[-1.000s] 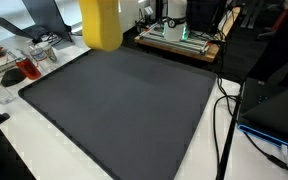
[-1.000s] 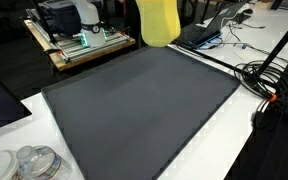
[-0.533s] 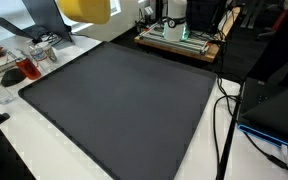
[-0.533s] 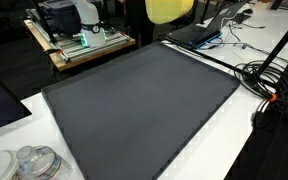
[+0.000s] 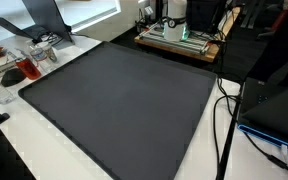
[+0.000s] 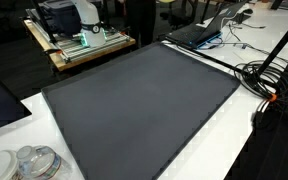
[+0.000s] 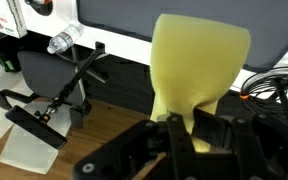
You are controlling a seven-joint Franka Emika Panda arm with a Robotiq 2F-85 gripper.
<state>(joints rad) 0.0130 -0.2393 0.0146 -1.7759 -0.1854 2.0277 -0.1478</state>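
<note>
The pale-yellow object moves farther from the dark grey mat (image 5: pixel 124 100) next, straight upward, and then my gripper opens.
In the wrist view my gripper (image 7: pixel 189 128) comes in from the bottom edge, shut on the narrow lower end of a soft pale-yellow object (image 7: pixel 199 55). The object widens away from the fingers and fills the middle of that view. Neither the gripper nor the yellow object appears in the exterior views. Both of those show only the large dark grey mat (image 5: pixel 124 100) (image 6: pixel 134 100) lying bare on the white table.
A wooden board carrying equipment (image 5: pixel 179 38) (image 6: pixel 79 45) stands behind the mat. Black cables (image 5: pixel 224 110) (image 6: pixel 269 80) run along one side. A laptop (image 6: pixel 199 32) sits at the far edge, containers (image 6: pixel 29 162) at a near corner, and bottles and clutter (image 5: pixel 19 65) beside the mat.
The yellow object hung over the far edge of the mat in both exterior views. It has risen with the gripper and passed out of the top of both.
</note>
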